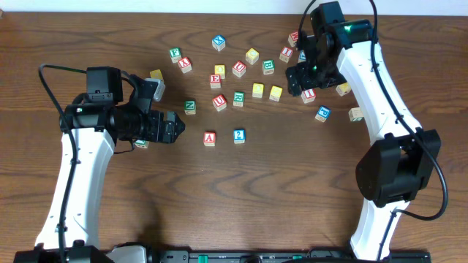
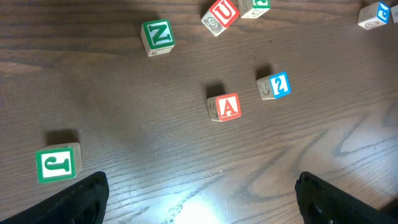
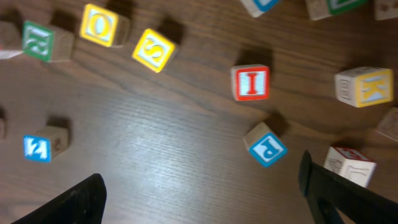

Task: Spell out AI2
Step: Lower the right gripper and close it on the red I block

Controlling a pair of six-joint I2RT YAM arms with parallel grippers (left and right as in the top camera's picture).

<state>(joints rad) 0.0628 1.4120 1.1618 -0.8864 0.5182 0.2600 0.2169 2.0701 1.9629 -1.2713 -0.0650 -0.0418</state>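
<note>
The red "I" cube (image 1: 308, 94) sits off-center between my open fingers, so my right gripper should lower rightward in its wrist view onto it next.
The red "A" cube (image 1: 210, 138) and the blue "2" cube (image 1: 238, 136) stand side by side at the table's middle, a small gap between them. The left wrist view shows the "A" cube (image 2: 224, 107) and the "2" cube (image 2: 274, 86) ahead of my fingers. My left gripper (image 1: 178, 128) is open and empty, left of the "A" cube; in its own view the gripper (image 2: 202, 202) frames bare wood. The red "I" cube (image 1: 308, 94) lies just under my raised right gripper (image 1: 306, 79). That gripper (image 3: 202, 199) is open and empty, the "I" cube (image 3: 251, 83) ahead of it.
Several other letter cubes are scattered across the back middle, among them a green "Z" (image 1: 190, 107) and a red "U" (image 1: 219, 101). A green "J" cube (image 2: 58, 163) sits by my left finger. A blue "P" cube (image 3: 265, 145) lies close beside the "I".
</note>
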